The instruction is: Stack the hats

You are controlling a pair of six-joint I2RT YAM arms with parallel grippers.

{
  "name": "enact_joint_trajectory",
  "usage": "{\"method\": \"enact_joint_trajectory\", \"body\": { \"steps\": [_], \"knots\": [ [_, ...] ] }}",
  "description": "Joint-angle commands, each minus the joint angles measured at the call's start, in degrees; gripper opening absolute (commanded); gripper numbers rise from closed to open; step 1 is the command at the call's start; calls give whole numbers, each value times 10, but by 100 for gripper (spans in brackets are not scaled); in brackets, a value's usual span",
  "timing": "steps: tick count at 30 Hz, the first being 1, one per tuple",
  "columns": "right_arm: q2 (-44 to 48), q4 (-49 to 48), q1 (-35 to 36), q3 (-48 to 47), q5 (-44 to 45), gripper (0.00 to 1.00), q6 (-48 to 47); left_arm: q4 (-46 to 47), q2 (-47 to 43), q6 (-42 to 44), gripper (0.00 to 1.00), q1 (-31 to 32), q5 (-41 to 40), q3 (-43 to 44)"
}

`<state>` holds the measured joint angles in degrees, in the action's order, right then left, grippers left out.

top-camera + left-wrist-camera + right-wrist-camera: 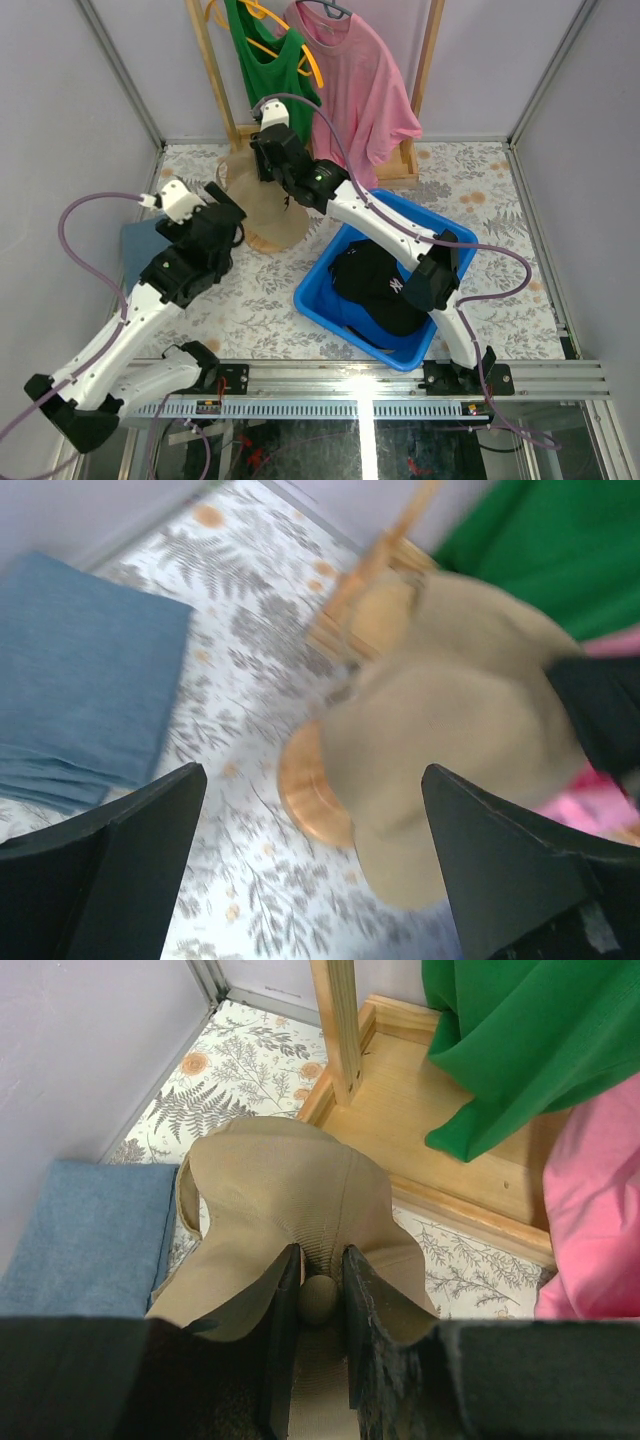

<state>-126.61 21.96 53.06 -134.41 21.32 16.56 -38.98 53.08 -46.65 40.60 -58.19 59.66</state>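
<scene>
My right gripper lowers the tan cap (270, 215) slightly back onto the wooden stand next and releases the cap's top, since the stand lies below and back from the gripper.
A tan cap (270, 215) sits over the round wooden stand (305, 800) at the back of the table. My right gripper (320, 1295) is shut on the tan cap's crown (270, 1190), pinching the fabric at the top button. My right gripper shows above the cap in the top view (268, 160). My left gripper (310, 870) is open and empty, hovering just left of the tan cap (470, 740). It shows in the top view (222, 215). A black cap (378, 285) with a white letter lies in the blue bin (320, 295). A blue cap is partly hidden under it.
A folded grey-blue cloth (75, 680) lies at the left wall, also in the right wrist view (85, 1230). A wooden clothes rack base (450, 1110) stands behind the stand, with a green top (262, 55) and a pink T-shirt (360, 85) hanging.
</scene>
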Motion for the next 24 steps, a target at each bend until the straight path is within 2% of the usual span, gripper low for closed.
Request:
{"method": "enact_joint_trajectory", "body": {
  "steps": [1, 3, 8, 13, 24],
  "knots": [
    [9, -43, -4, 4, -16, 0, 5, 100, 7, 70, 89, -129, 101, 4],
    [12, -47, -4, 15, -20, 0, 6, 117, 20, 78, 89, -185, 174, 7],
    [17, -51, -5, 33, -23, 0, 4, 167, 43, 98, 89, -217, 237, 6],
    [22, -56, -5, 50, -24, 0, 3, 184, 57, 76, 90, -244, 264, -8],
    [49, -68, -5, 100, -44, 0, 4, 213, 92, -26, 88, -316, 316, -75]
  ]
}}
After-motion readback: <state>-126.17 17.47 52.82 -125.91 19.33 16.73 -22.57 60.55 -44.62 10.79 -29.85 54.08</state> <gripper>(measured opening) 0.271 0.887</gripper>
